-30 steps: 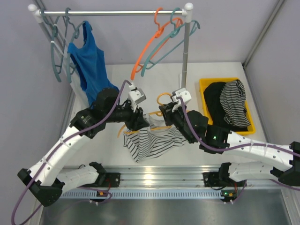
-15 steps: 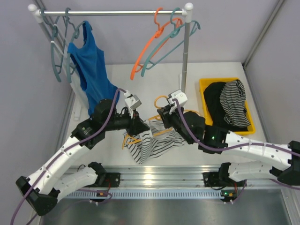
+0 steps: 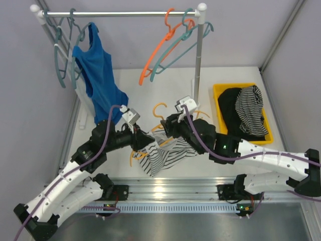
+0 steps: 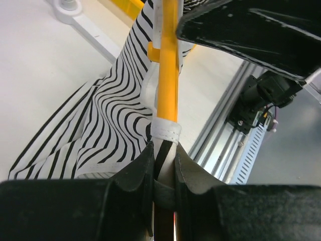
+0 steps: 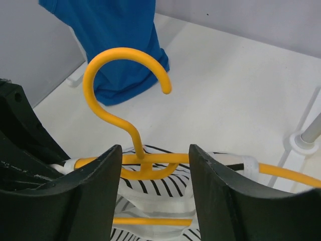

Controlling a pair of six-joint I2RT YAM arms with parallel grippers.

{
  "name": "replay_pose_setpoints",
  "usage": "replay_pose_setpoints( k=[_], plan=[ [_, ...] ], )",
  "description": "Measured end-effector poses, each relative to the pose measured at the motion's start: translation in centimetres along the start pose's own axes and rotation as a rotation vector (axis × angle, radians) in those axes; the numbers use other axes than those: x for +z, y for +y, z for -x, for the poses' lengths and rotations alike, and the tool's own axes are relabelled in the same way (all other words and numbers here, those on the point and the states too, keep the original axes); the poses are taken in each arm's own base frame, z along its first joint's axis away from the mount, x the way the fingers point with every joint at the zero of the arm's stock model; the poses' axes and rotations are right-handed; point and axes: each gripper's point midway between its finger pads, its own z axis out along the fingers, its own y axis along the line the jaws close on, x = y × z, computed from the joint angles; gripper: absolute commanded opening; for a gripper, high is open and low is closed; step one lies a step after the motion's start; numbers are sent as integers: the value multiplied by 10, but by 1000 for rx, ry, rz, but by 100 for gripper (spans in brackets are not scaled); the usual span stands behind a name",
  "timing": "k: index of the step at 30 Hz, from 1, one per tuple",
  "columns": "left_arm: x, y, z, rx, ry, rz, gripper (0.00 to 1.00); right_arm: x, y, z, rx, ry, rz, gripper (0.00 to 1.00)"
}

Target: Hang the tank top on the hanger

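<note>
The left gripper will move up and outward next to release the hanger on the rack's bar beside the blue top, because that place is above and outward of the gripper.
The yellow hanger lies tilted above the table with the striped tank top draped on it. My left gripper is shut at the hanger's left shoulder. In the left wrist view, the left gripper pinches a white strap of the tank top wrapped over the hanger arm. My right gripper is open. In the right wrist view, the hanger's neck stands between the right gripper's fingers, touching neither. The tank top bunches under the hanger's bar.
A clothes rack stands behind, holding a blue top, an orange hanger and teal hangers. A yellow bin at the right holds dark and fine-striped garments. The rail edge runs along the front.
My right gripper has opened and let go of the hanger's neck. The left gripper closed on the strap and hanger arm, then drew back to the left, carrying the hanger with it.
</note>
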Motion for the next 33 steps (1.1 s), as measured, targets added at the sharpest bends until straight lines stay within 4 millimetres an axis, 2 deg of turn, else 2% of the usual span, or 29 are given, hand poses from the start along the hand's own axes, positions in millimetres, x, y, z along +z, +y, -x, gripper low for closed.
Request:
replay_pose_setpoints(
  k=[1, 4, 9, 13, 20, 26, 29, 33],
  plan=[
    [-1, 2, 0, 1, -12, 15, 0, 0, 0, 2, 3, -5, -3, 63],
    [-5, 8, 0, 1, -35, 52, 0, -1, -1, 6, 13, -12, -12, 72],
    [-9, 18, -3, -3, -52, 107, 0, -4, -8, 6, 17, -6, -40, 77],
    [-15, 25, -6, -12, -56, 159, 0, -15, -19, 13, 33, -16, -70, 79],
    [-37, 46, -14, -44, -88, 311, 0, -42, -47, 35, 86, -70, -142, 80],
    [-63, 76, -11, -56, -108, 533, 0, -68, -68, 53, 148, -123, -178, 80],
    [-78, 87, 4, -45, -105, 645, 0, -77, -75, 57, 169, -133, -188, 80],
    [-95, 94, 44, 7, -133, 768, 0, -82, -79, 53, 165, -119, -195, 79]
  ],
)
